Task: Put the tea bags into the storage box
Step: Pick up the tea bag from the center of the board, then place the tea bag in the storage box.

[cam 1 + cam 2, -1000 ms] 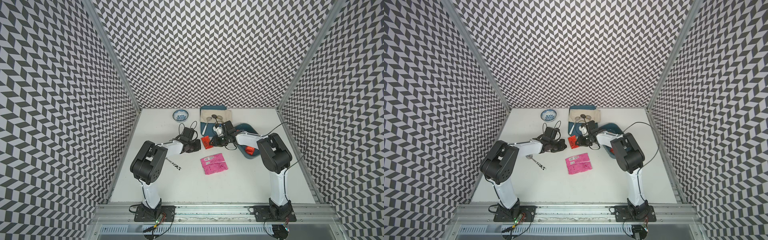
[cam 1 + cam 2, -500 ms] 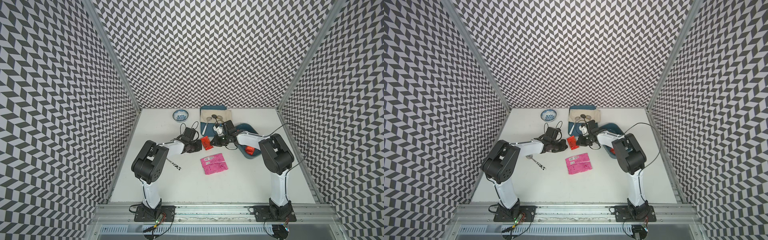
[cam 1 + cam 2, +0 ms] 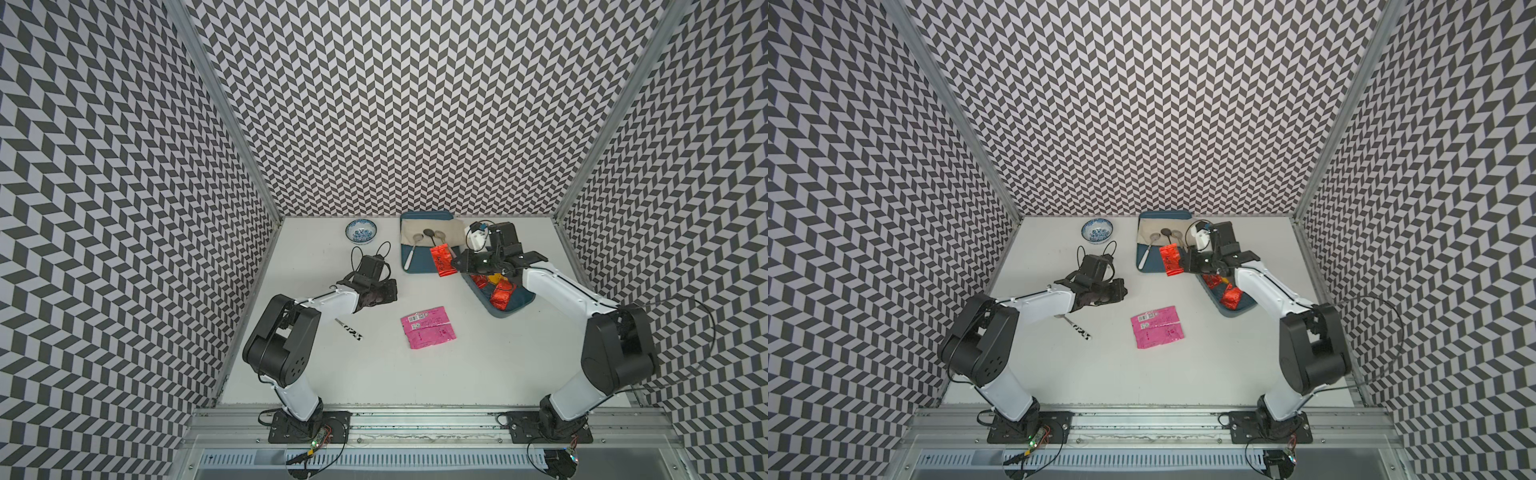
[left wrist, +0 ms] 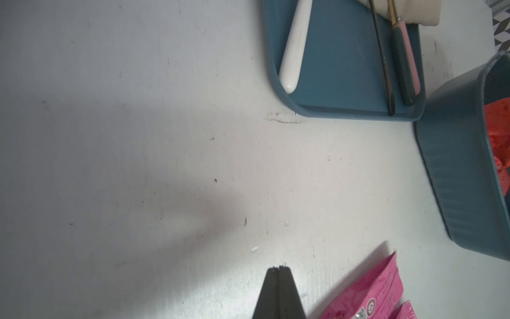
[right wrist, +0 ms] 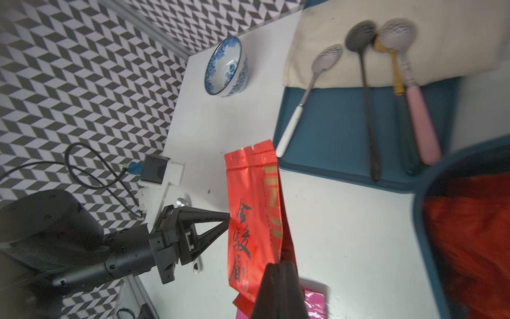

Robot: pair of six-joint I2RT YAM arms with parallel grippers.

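The red tea bag still hangs outside the storage box's rim, so next I will move my right gripper back and across over the box's open middle to release it.
My right gripper (image 3: pixel 457 264) (image 3: pixel 1185 262) (image 5: pixel 281 265) is shut on a shiny red tea bag (image 3: pixel 441 259) (image 3: pixel 1171 259) (image 5: pixel 254 215), which hangs clear of the table just left of the storage box. The storage box (image 3: pixel 505 314) (image 3: pixel 1225 311) (image 4: pixel 455 165) (image 5: pixel 422 221), a deep teal tub, holds several red tea bags (image 3: pixel 500 293) (image 3: pixel 1230 297) and a yellow-orange one (image 3: pixel 494 277). Two pink tea bags (image 3: pixel 428 332) (image 3: pixel 1156 332) (image 4: pixel 367 295) lie side by side mid-table. My left gripper (image 3: pixel 390 286) (image 3: pixel 1121 289) (image 4: pixel 279 267) is shut and empty, low over bare table left of them.
A flat blue tray (image 3: pixel 419 266) (image 4: pixel 345 82) with a beige cloth and several spoons sits at the back, touching the box's corner. A blue-and-white bowl (image 3: pixel 360 231) (image 5: pixel 226 66) stands at the back left. A patterned spoon (image 3: pixel 351 330) lies by the left arm.
My right gripper has shut on the red tea bag and lifted it off the table, carrying it right toward the box. The left arm has hardly moved.
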